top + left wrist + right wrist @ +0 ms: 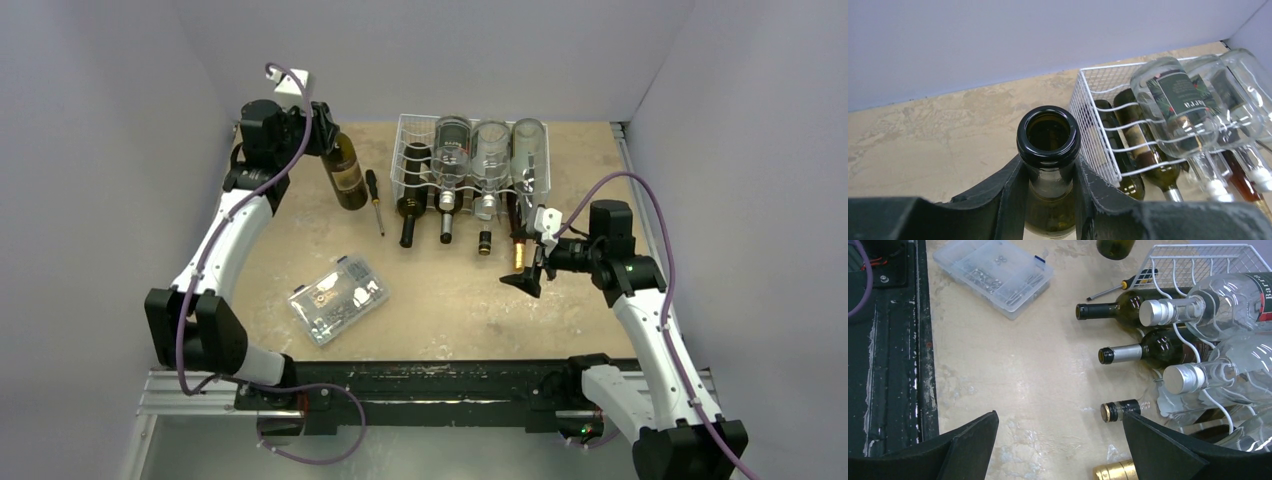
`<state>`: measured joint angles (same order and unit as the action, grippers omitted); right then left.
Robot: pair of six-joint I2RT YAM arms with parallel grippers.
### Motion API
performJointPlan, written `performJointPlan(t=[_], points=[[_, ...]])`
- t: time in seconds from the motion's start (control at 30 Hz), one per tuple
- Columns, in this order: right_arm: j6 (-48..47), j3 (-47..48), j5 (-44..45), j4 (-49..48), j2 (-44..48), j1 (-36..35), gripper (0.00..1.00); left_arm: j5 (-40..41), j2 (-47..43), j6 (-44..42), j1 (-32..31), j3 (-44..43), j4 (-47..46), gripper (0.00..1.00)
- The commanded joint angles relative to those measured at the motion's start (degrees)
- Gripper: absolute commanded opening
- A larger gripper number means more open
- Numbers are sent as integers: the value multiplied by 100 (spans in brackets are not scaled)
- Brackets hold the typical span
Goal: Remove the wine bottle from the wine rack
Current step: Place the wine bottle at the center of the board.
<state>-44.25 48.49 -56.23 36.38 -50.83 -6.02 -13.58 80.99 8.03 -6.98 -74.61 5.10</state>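
The left gripper moves outward and down next, stands the bottle on the tabletop and releases it, since bare table beside the screwdriver lies below it.
A dark green wine bottle (345, 172) with an open mouth (1048, 132) stands left of the white wire wine rack (405, 135), clear of it. My left gripper (322, 135) is shut on its neck, one finger (1010, 187) on each side. I cannot tell whether its base touches the table. The rack (1093, 120) holds several bottles lying with necks toward the near side, clear ones on top. My right gripper (528, 270) hangs open (1059, 414) over bare table at the rack's front right, next to a gold-capped neck (1110, 471), holding nothing.
A screwdriver (375, 200) lies between the held bottle and the rack. A clear plastic parts box (338, 297) sits on the near-left table. A black rail (420, 380) runs along the near edge. Grey walls close in the back and both sides.
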Motion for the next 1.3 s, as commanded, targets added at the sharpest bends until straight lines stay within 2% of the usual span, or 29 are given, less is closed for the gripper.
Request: performJointPlan(t=[0.0,0.57,0.83,1.1,1.2,1.27], points=[[-69,3,0,7,30,36,99,-185,375,-167,152,-821,-1246,0],[-281,73,-37,202,-121,38,99,169,2079,-976,333,-2097,-1599,0],[-312,73,-29,228,-164,62,99,211,2590,-936,342,-2370,-1711,0],[-330,72,-11,237,-199,74,99,209,2743,-927,341,-2257,-1788,0],[-335,73,-19,238,-200,82,99,260,2704,-927,345,-2092,-1846,9],[-341,73,-20,238,-199,83,99,300,2656,-904,347,-1948,-1915,19]])
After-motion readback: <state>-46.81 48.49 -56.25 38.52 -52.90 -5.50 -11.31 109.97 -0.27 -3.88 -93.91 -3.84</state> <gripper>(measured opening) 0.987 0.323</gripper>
